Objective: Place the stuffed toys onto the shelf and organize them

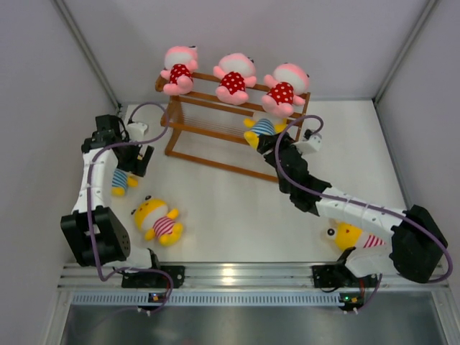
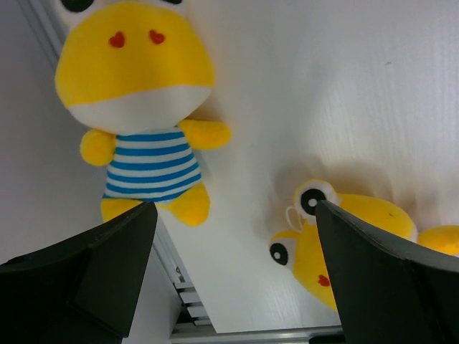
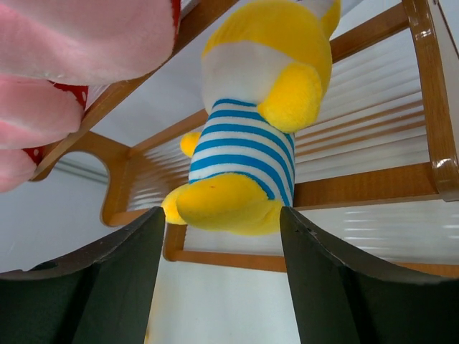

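The toy's blue-striped body (image 1: 120,179) (image 2: 153,165) lies below and to one side, so next my left gripper shifts toward the wall and lowers onto it.
The wooden shelf (image 1: 208,133) stands at the back. Three pink toys in red dotted outfits (image 1: 233,77) sit along its top tier. A yellow toy in blue-white stripes (image 1: 260,128) rests on the middle tier at the right. My right gripper (image 1: 279,147) is open just in front of it, and in the right wrist view its jaws (image 3: 222,272) flank the toy's feet (image 3: 237,204) without closing. My left gripper (image 1: 140,162) is open and empty above the table. A second blue-striped toy (image 2: 143,107) lies by the left wall. A red-striped yellow toy (image 1: 158,221) lies nearby.
Another yellow red-striped toy (image 1: 352,236) lies at the front right, partly under my right arm. A pink toy's leg (image 3: 72,43) hangs over the rail above the right gripper. White walls enclose the table on three sides. A metal rail (image 1: 230,274) runs along the near edge.
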Controlling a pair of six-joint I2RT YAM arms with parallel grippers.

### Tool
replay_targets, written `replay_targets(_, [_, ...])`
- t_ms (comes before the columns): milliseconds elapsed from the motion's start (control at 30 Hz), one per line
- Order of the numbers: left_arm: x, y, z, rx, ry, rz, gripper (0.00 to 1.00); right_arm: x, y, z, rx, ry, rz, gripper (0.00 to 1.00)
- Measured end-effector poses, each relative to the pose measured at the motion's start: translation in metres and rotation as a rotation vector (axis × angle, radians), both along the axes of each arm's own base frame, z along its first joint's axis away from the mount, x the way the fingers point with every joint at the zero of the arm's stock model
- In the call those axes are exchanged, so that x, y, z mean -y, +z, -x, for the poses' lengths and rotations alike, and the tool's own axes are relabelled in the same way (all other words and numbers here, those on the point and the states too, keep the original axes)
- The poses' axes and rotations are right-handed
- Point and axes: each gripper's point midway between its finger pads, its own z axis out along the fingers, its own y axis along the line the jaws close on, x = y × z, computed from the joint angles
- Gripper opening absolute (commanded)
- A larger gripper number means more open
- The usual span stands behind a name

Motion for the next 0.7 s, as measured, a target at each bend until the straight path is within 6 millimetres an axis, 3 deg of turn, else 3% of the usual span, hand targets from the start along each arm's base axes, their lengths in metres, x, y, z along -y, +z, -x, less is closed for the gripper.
replay_targets(267, [-0.066,-0.012,0.005,-0.008,0.163,-0.112,0.93,-0.002,0.003,0.015,-0.012,0.092,0.144,0.67])
replay_targets(400, [-0.102,-0.027,0.003,-0.030,0.241,-0.161,0.92,-0.001,0.007,0.023,-0.008,0.122,0.201,0.67])
replay_targets(633, [-0.111,-0.072,-0.020,-0.109,0.239,-0.123,0.89,0.004,0.016,0.031,0.008,0.143,0.241,0.67])
replay_targets(700, [-0.111,-0.083,-0.022,-0.124,0.239,-0.108,0.73,0.004,0.017,0.032,0.010,0.149,0.247,0.66])
